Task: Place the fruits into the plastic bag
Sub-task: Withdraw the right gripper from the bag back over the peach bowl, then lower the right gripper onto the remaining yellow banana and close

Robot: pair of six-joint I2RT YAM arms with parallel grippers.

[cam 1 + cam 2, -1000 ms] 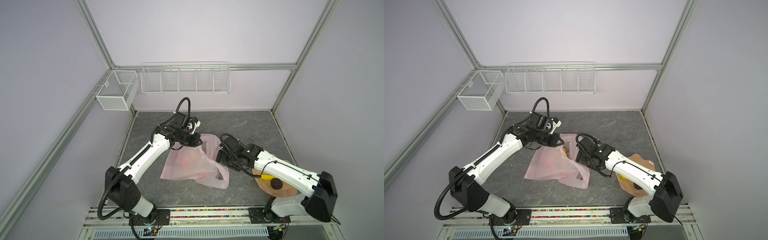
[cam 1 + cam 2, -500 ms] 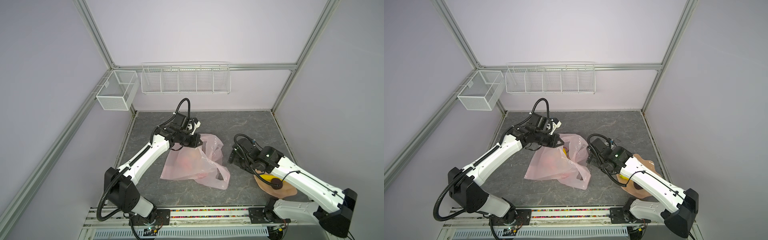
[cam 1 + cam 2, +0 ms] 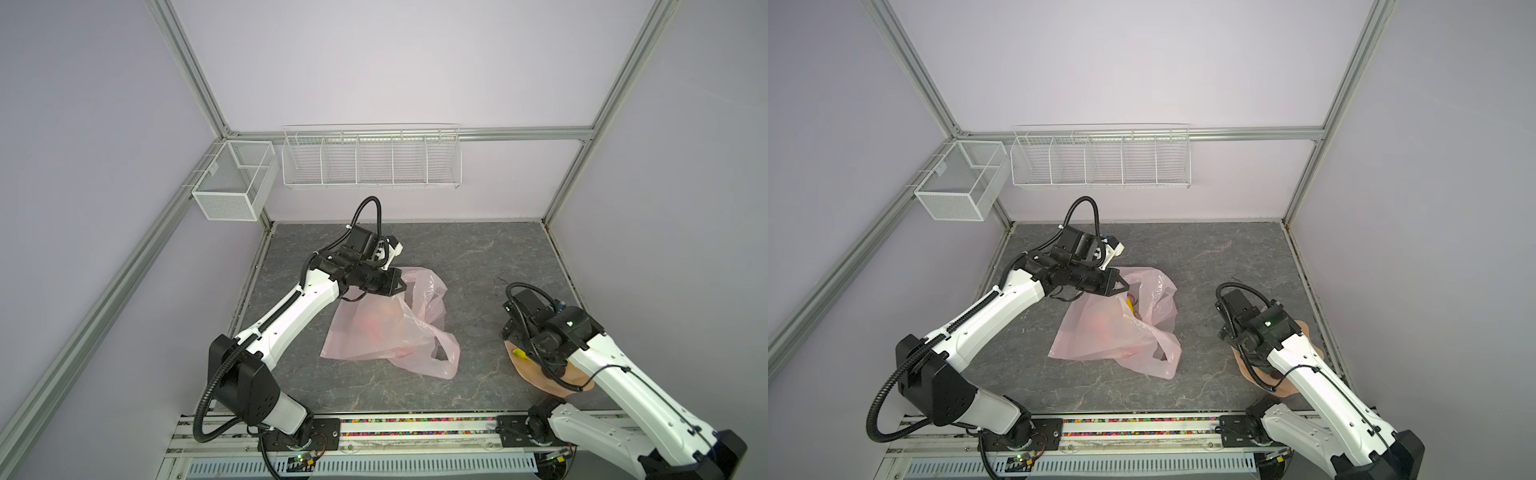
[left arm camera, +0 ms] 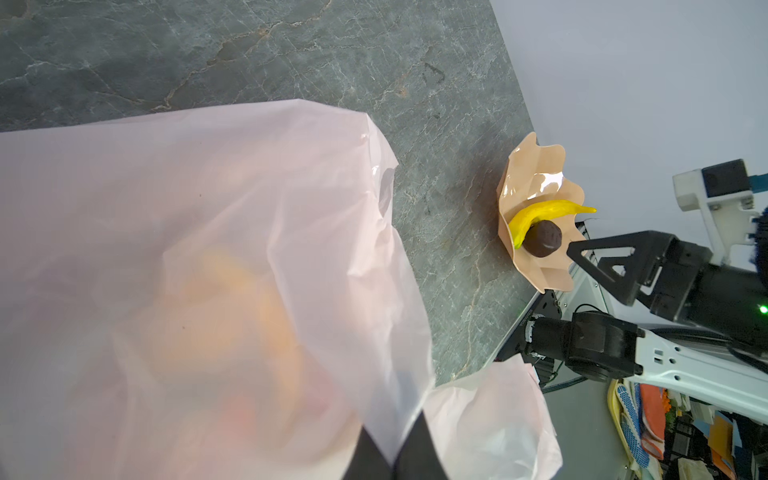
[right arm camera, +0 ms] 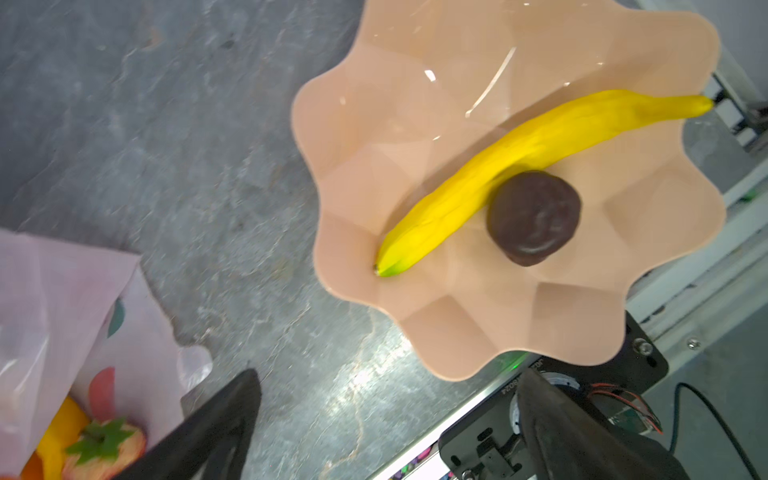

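Note:
The yellow banana lies below, slanted to my fingers, so my right gripper will go down and turn until its open fingers straddle the banana (image 5: 497, 169) nearer its green-tipped end.
The pale-pink plastic bag (image 3: 386, 332) (image 3: 1117, 332) lies mid-table, and my left gripper (image 3: 400, 286) (image 3: 1124, 286) (image 4: 395, 457) is shut on its upper rim, holding the mouth raised. Blurred orange and red fruits show through the film (image 4: 216, 299). A strawberry-like fruit (image 5: 104, 451) and a yellow one (image 3: 1128, 306) sit in the mouth. On the peach wavy plate (image 5: 457, 324) (image 4: 536, 166) (image 3: 552, 380) lie a yellow banana (image 5: 519, 153) (image 4: 540, 212) and a dark brown fruit (image 5: 534, 216) (image 4: 542, 238). My right gripper (image 5: 390, 415) hangs open beside the plate's rim, holding nothing.
A long white wire rack (image 3: 372, 160) hangs on the back wall and a mesh box (image 3: 235, 180) on the left wall. The mounting rail (image 3: 415, 428) runs along the front edge, just beyond the plate. Bare grey stone table (image 3: 478, 266) lies between bag and plate.
My right arm has swung away from the bag's mouth to the right and now hovers at the plate, its jaws a little wider. The left gripper has kept its hold.

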